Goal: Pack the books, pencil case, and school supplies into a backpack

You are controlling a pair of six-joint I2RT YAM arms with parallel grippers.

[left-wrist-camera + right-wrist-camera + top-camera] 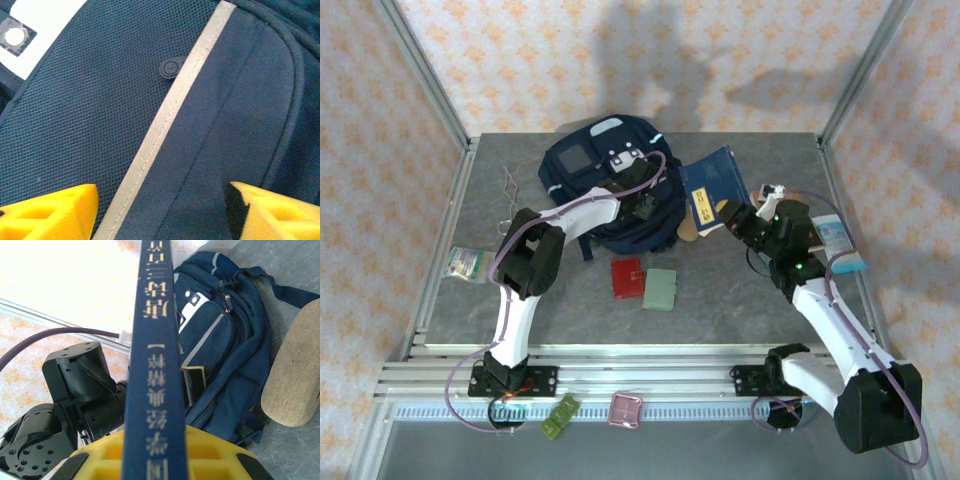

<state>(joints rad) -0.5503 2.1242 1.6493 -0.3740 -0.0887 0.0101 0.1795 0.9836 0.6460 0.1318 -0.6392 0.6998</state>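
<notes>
The backpack's near fabric edge [640, 229] lies below the left gripper, toward the robot's base, so the left gripper will move back from the backpack's pale stripe and come down onto that edge.
The navy backpack [605, 175] lies at the back centre of the table. My left gripper [645, 205] hovers open just over its front panel, yellow fingers [50, 212] either side of the pale stripe [170, 110]. My right gripper [735, 218] is shut on the dark blue book [712, 185], held tilted beside the backpack, its yellow-lettered spine [155, 355] toward the camera. The tan pencil case [295, 375] lies on the table under the book, right of the backpack [225, 335]. The red case [627, 278] and green case [661, 290] lie in front. The brown book is partly hidden beneath my right arm and the grey slab is hidden.
A light-blue packet [840, 240] lies at the right edge and another small packet [467, 263] at the left edge. A thin metal tool [508, 190] lies left of the backpack. Open tabletop [570, 310] stretches in front of the cases.
</notes>
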